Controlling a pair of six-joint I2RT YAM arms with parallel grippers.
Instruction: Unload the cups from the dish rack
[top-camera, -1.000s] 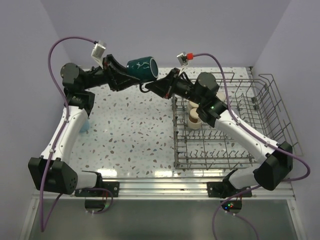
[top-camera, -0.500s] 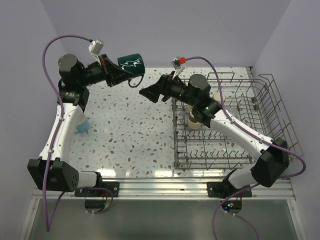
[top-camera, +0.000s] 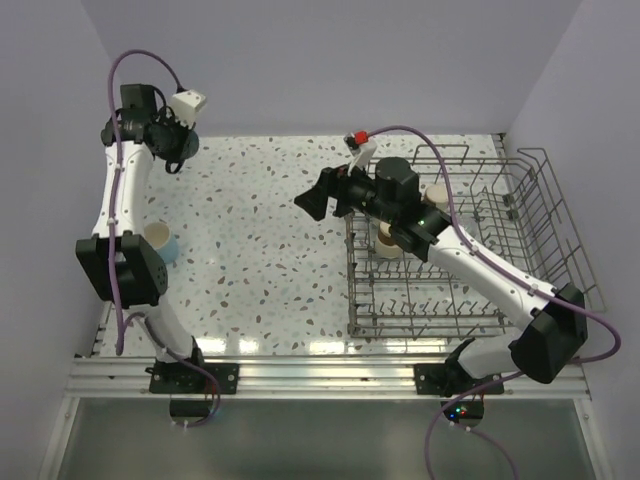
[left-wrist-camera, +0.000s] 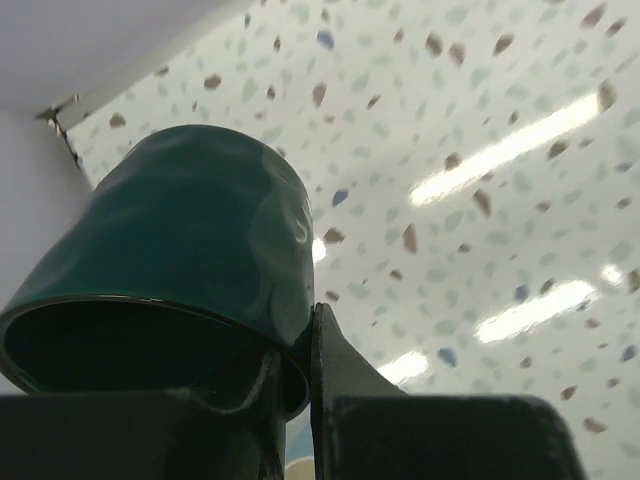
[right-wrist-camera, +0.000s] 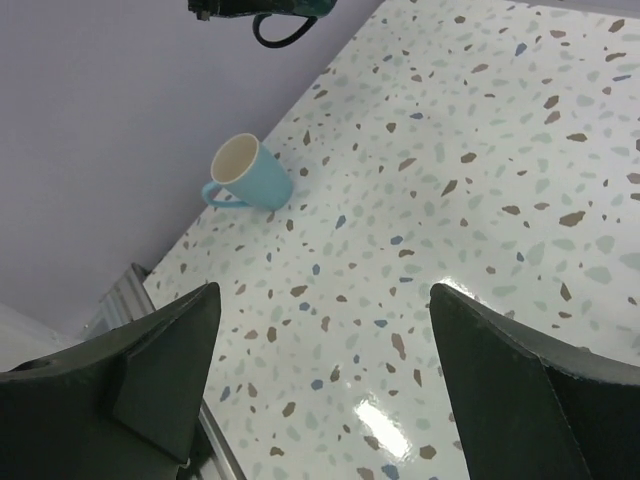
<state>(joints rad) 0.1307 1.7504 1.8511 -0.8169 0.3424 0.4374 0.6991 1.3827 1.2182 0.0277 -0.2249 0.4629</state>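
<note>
The left gripper lowers the teal mug onto bare tabletop just beyond the light blue mug next and releases it clear of that mug.
The dark teal mug hangs above the table's far left corner, mouth toward the wrist camera. My left gripper is shut on its rim, one finger inside and one outside. From above, the left gripper is high at the back left, and the mug is mostly hidden by it. A light blue mug with a cream inside stands upright on the table by the left edge. My right gripper stands open and empty above the table, just left of the dish rack. Beige tumblers remain in the rack.
The rack's tall wire sides fill the right half of the table. In the right wrist view, the light blue mug sits near the left wall, and the teal mug's handle shows at the top edge. The speckled tabletop lies between.
The right gripper has opened and let go of the teal mug. The left arm has swung back and to the left, carrying the mug away from the right gripper.
</note>
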